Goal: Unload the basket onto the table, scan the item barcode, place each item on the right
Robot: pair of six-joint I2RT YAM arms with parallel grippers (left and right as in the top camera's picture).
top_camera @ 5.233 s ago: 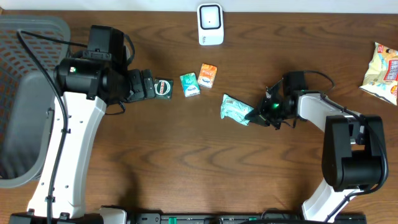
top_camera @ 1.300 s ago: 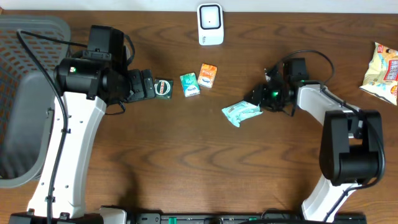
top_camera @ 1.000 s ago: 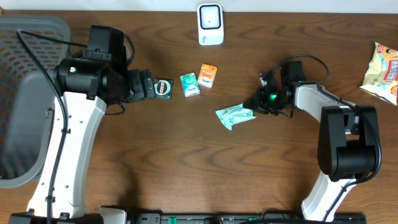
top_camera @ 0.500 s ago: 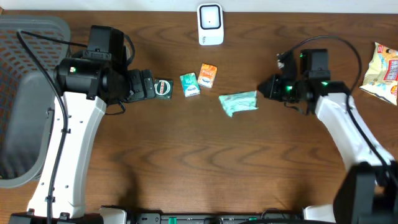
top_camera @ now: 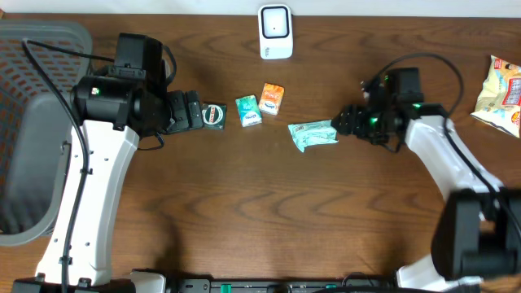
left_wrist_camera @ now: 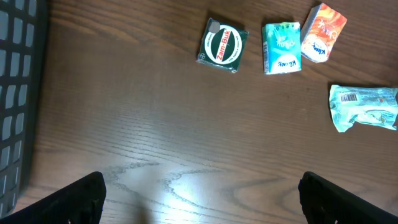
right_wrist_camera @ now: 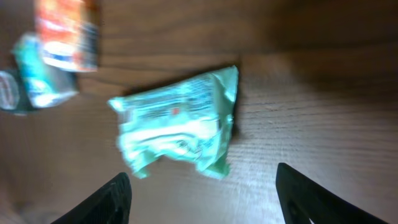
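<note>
The robot's right gripper needs to go down and to its left in the overhead view next, onto the packet's end there, its nearer end [top_camera: 330, 132] [right_wrist_camera: 217, 134], so the barcode stays uncovered.
The item, a mint-green crinkled packet [top_camera: 313, 134], lies on the wooden table with its barcode facing up at its left end [left_wrist_camera: 351, 98]. My right gripper [top_camera: 343, 126] stands open just right of it, with nothing between its fingers. In the blurred right wrist view the packet [right_wrist_camera: 177, 121] lies ahead of the right gripper [right_wrist_camera: 204, 190], free of both fingers. The white scanner [top_camera: 275, 31] stands at the table's far edge, up and left of the packet. My left gripper [top_camera: 194, 111] hangs wide open over bare wood [left_wrist_camera: 199, 193], far left of the packet.
A green Zam-Buk tin [top_camera: 213, 115], a teal tissue pack [top_camera: 248, 111] and an orange pack [top_camera: 272, 98] lie in a row left of the packet. A snack bag [top_camera: 501, 94] lies at the right edge. A grey basket [top_camera: 32, 130] fills the left side.
My right gripper, shut on the packet a second ago, carried it a little up the table, then opened and let it go. The left arm has not moved.
</note>
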